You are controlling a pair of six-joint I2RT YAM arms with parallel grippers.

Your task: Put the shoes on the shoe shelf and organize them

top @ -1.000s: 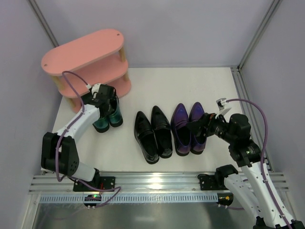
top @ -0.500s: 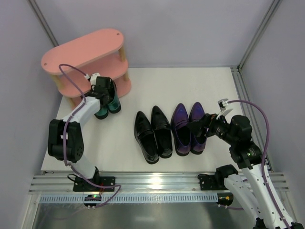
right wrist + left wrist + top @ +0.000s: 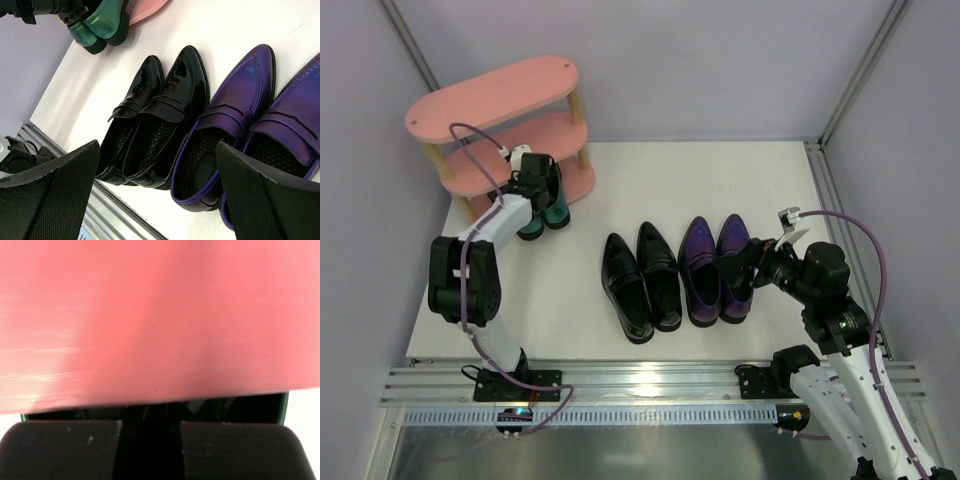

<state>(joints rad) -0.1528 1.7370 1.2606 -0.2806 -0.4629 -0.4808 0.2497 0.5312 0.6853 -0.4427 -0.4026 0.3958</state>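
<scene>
The teal-green shoes (image 3: 546,210) in my left gripper should go down slightly onto the shoe shelf's lowest board next, heels sticking out, and then I should open the gripper.
The pink shoe shelf (image 3: 500,100) stands at the far left. My left gripper (image 3: 536,183) is shut on the teal-green shoes (image 3: 546,210), whose toes lie at the lowest board. In the left wrist view a pink board (image 3: 160,315) fills the picture above my gripper (image 3: 150,440), with dark shoe material between the pads. The black shoes (image 3: 640,280) and purple shoes (image 3: 715,268) lie side by side mid-table. My right gripper (image 3: 740,268) hangs open and empty over the purple pair. In the right wrist view it (image 3: 160,200) looks over the purple pair (image 3: 235,115), the black pair (image 3: 155,110) and the teal-green pair (image 3: 102,22).
An aluminium rail (image 3: 640,385) runs along the near table edge, and another rail (image 3: 830,200) runs along the right side. Lilac walls close in the back and both sides. The shelf sits tight against the left wall.
My left gripper has pushed the teal-green shoes straight back, deeper onto the shelf's lowest board. The shelf has shifted a little. The right arm has barely moved.
</scene>
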